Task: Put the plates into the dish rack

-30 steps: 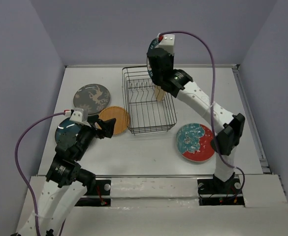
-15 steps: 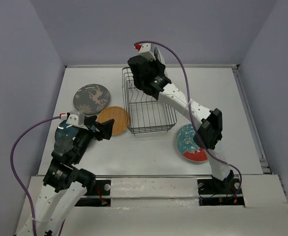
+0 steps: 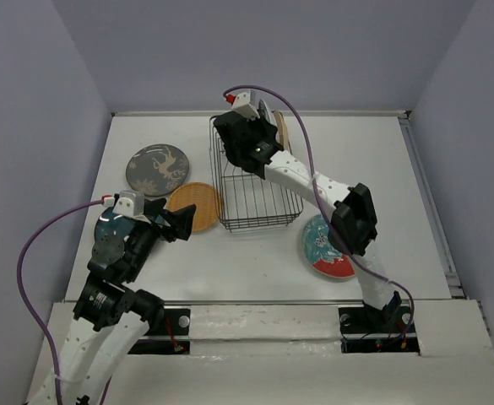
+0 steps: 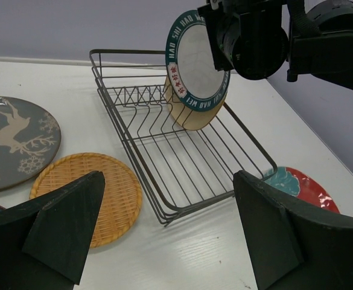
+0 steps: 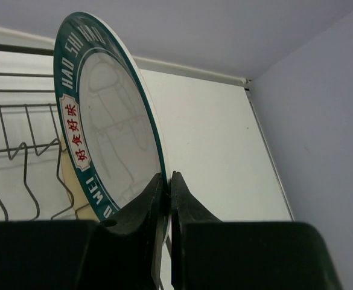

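The bottom of the white teal-rimmed plate (image 5: 110,139) still hangs higher. I will next bring my right gripper down to set the plate in the slot (image 5: 61,194) beside the tan plate and release the plate's rim.
My right gripper (image 5: 168,176) is shut on the rim of the white teal-rimmed plate (image 5: 110,139), holding it upright over the back of the dish rack (image 3: 259,224). A tan plate (image 4: 191,118) stands in the rack just behind it. My left gripper (image 4: 167,178) is open and empty, high over the table in front of the rack's near-left corner. The orange plate (image 3: 198,205) lies flat left of the rack, and the grey plate (image 3: 157,168) lies beyond it. The dark teal plate (image 3: 110,226) is partly under my left arm. The red-and-teal plate (image 3: 331,245) lies right of the rack.
The right arm (image 3: 314,181) reaches diagonally across the rack's right side. Purple walls close in the table on the left, back and right. The rack's dividers (image 4: 141,96) run along its far end.
The right arm has lowered the held plate over the back of the rack. The left gripper shifted slightly.
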You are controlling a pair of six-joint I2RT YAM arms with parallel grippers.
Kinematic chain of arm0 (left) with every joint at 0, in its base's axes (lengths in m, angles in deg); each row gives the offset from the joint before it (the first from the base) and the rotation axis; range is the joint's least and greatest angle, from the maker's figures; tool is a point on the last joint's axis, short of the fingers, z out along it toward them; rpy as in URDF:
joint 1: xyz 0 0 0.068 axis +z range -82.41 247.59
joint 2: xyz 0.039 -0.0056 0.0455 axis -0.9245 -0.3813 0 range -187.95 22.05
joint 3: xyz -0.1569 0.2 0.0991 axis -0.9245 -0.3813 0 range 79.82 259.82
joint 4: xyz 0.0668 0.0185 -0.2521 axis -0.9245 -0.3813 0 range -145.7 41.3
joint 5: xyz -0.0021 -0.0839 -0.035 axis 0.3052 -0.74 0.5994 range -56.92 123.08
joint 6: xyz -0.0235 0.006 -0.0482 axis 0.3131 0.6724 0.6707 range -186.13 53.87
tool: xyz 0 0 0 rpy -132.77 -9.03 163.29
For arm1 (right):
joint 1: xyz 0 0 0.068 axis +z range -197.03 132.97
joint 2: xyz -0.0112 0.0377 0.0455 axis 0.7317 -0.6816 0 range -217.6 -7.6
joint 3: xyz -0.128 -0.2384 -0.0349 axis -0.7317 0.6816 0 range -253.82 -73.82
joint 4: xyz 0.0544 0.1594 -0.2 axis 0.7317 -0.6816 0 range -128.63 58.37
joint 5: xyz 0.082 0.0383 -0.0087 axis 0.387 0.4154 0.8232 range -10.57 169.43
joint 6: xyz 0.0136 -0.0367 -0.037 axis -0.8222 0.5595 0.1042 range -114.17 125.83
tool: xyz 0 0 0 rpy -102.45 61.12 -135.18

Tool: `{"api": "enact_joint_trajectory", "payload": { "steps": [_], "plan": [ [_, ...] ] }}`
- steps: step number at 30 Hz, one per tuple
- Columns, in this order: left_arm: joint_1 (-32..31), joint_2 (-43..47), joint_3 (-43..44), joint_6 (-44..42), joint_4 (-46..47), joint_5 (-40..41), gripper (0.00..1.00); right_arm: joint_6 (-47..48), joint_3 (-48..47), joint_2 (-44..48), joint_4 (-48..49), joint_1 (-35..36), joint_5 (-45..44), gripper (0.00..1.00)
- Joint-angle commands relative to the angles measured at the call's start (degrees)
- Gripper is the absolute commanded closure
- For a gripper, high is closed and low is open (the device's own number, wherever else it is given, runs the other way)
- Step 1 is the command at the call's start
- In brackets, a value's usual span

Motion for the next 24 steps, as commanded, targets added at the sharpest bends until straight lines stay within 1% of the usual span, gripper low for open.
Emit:
{"api": "enact_joint_trajectory", "payload": {
  "steps": [1, 2, 5, 9, 10, 11, 13, 14, 16, 19, 21, 24],
  "plan": [
    [-0.4, -0.5, 2.2, 0.0, 1.8, 0.9, 0.01, -8.9, 0.1, 0.0, -1.7, 0.5, 1.3, 0.93],
    [-0.3, -0.7, 2.2, 0.0, 1.8, 0.9, 0.01, -10.7, 0.1, -0.1, -3.1, 0.5, 3.9, 0.93],
    [-0.3, -1.5, 2.2, 0.0, 1.9, 0.9, 0.01, -13.9, 0.1, -0.6, -4.6, 0.5, 6.3, 0.93],
    [-0.2, -1.7, 2.0, 0.0, 1.9, 1.3, 0.01, -20.1, 0.2, -0.7, -8.2, 0.5, 12.6, 0.93],
    [-0.2, -1.8, 2.0, 0.0, 2.0, 1.4, 0.01, -20.1, 0.4, -0.8, -8.5, 0.5, 13.2, 0.86],
    [-0.1, -1.9, 2.0, 0.0, 2.0, 1.4, 0.01, -21.3, 0.6, -0.7, -8.8, 0.5, 13.6, 0.63],
    [0.1, -1.9, 2.0, 0.0, 2.0, 1.3, 0.01, -22.5, 1.2, 0.0, -9.7, 0.5, 15.0, 0.42],
    [0.2, -1.9, 1.9, 0.0, 2.0, 1.3, 0.01, -23.9, 1.6, 0.7, -10.0, 0.5, 15.7, 0.3],
    [0.3, -2.2, 1.9, 0.0, 2.2, 1.3, 0.01, -24.8, 2.8, 3.5, -10.0, 0.5, 17.5, 0.25],
    [0.5, -3.3, 1.8, 0.0, 2.3, 0.9, 0.01, -25.3, 4.4, 8.5, -10.0, 0.5, 19.6, 0.25],
    [0.6, -3.7, 1.9, 0.0, 2.3, 0.7, 0.01, -26.2, 6.6, 14.3, -10.0, 0.5, 22.5, 0.24],
    [0.7, -3.9, 1.8, 0.0, 2.3, 0.8, 0.01, -27.2, 14.8, 21.4, -8.7, -0.7, 27.5, 0.24]
  ]
}}
